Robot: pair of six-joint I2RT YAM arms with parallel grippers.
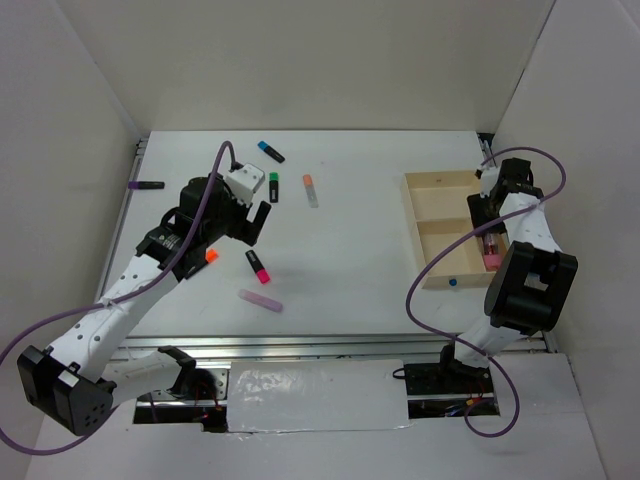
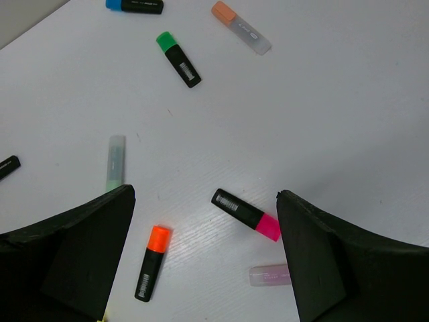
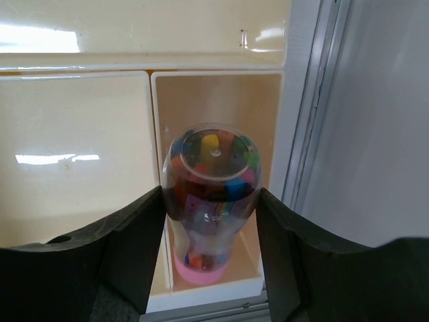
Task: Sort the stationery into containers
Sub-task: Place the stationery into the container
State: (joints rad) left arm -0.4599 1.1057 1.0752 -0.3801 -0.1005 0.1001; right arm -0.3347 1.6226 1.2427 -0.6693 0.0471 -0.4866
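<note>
The tube lies crosswise to my open fingers. I will next bring my left gripper back, turning and lowering it onto the pale pink tube's clear end (image 1: 251,297) (image 2: 269,275).
My left gripper (image 1: 256,220) (image 2: 204,194) is open and empty above the table. Below it lie an orange-capped black marker (image 2: 152,263) (image 1: 211,256), a pink-capped black marker (image 2: 245,213) (image 1: 258,265) and a pale pink tube (image 2: 268,274) (image 1: 260,300). Farther off lie a green marker (image 2: 179,59) (image 1: 273,186), a blue one (image 2: 134,5) (image 1: 270,151), a pale orange-capped one (image 2: 241,27) (image 1: 311,190) and a pale green one (image 2: 115,161). My right gripper (image 1: 490,232) (image 3: 211,194) has its fingers either side of a clear bottle with a pink cap (image 3: 211,201), in a narrow compartment of the plastic tray (image 1: 445,205) (image 3: 74,134).
A black and purple pen (image 1: 147,185) lies at the table's left edge. The tray sits at the right, against the metal rail (image 3: 305,134) and the side wall. White walls enclose the table on three sides.
</note>
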